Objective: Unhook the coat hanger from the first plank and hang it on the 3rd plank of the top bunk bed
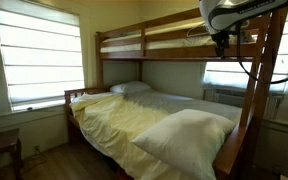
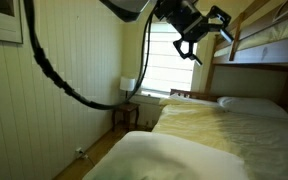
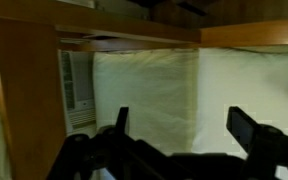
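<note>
The gripper rises and tilts up toward the guard-rail boards next, to the coat hanger's stem by the pale line.
The top bunk bed (image 1: 144, 46) is a brown wooden frame with horizontal guard-rail boards and a white mattress; it also shows in an exterior view (image 2: 267, 47). My gripper (image 1: 221, 42) is open and empty, up at the rail near the bunk's end post, and shows in an exterior view (image 2: 199, 33) too. In the wrist view the open fingers (image 3: 184, 125) face the white mattress (image 3: 234, 85) under a wooden board (image 3: 134, 32), with a post (image 3: 29, 100) at the left. The white coat hanger shows on the top bunk's rail, just left of my gripper in the first exterior view.
The lower bed with yellow bedding (image 1: 134, 120) and white pillows (image 1: 189, 130) fills the floor below. Bright blinded windows (image 1: 39, 60) stand behind. A black cable (image 2: 54, 75) loops from the arm. A small lamp (image 2: 127, 86) stands by the far wall.
</note>
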You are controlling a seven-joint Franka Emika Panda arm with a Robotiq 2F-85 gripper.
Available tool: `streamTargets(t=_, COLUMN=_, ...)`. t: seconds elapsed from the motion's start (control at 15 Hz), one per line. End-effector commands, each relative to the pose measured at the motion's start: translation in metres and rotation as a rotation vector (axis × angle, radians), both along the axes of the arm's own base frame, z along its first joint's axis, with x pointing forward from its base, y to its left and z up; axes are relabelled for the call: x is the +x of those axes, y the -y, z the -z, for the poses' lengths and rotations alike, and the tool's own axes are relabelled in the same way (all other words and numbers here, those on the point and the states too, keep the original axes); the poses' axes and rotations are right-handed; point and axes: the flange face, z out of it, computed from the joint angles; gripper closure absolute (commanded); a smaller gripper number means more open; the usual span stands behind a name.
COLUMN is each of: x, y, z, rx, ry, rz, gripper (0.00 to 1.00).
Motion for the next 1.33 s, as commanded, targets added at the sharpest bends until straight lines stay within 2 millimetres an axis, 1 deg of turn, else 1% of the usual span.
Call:
streamTargets(t=0.0, x=0.001, y=0.034, z=-0.036, rx=-0.202, ry=-0.045, rz=-0.015, gripper=0.0)
streamTargets(t=0.13, x=0.0, y=0.05, z=-0.054, rx=-0.317, ry=-0.023, rz=-0.047, gripper=0.0)
streamTargets(t=0.33, x=-0.004, y=0.079, z=-0.076, rx=-0.473, ry=0.004, rz=-0.042, gripper=0.0)
streamTargets(t=0.47, x=-0.009, y=0.098, z=-0.083, rx=-0.527, ry=0.012, rz=-0.016, gripper=0.0)
streamTargets(t=0.67, x=-0.008, y=0.122, z=-0.092, rx=-0.581, ry=0.058, rz=0.001, gripper=0.0)
streamTargets(t=0.87, x=-0.003, y=0.14, z=-0.097, rx=-0.612, ry=0.098, rz=0.01, gripper=0.0)
streamTargets(t=1.07, x=-0.003, y=0.155, z=-0.098, rx=-0.617, ry=0.128, rz=0.049, gripper=0.0)
streamTargets(t=1.13, x=-0.003, y=0.159, z=-0.098, rx=-0.62, ry=0.134, rz=0.062, gripper=0.02)
streamTargets(t=1.2, x=-0.001, y=0.162, z=-0.099, rx=-0.625, ry=0.137, rz=0.07, gripper=0.17)
streamTargets(t=1.27, x=0.001, y=0.163, z=-0.1, rx=-0.63, ry=0.141, rz=0.077, gripper=0.26)
